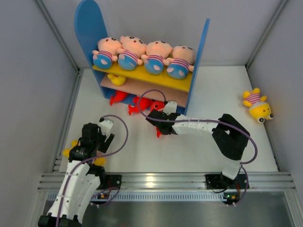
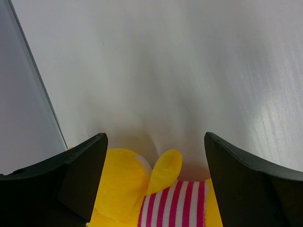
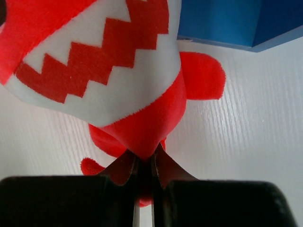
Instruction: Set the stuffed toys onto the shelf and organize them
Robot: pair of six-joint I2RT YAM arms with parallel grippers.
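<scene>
The red shark goes outward headfirst in my right gripper next, under the pink board onto the shelf's bottom, since the other red sharks lie there.
The shelf stands at the back, with several peach-headed baby dolls on its yellow upper board. A yellow toy lies on the pink middle board, and red sharks lie at the blue bottom board. My right gripper is shut on a red shark and holds it just in front of the shelf's blue right panel. My left gripper is open, its jaws on either side of a yellow striped-shirt animal lying at the table's left edge.
Another yellow striped-shirt animal lies at the far right of the white table. Grey walls enclose the table on the left, right and back. A metal rail runs along the near edge.
</scene>
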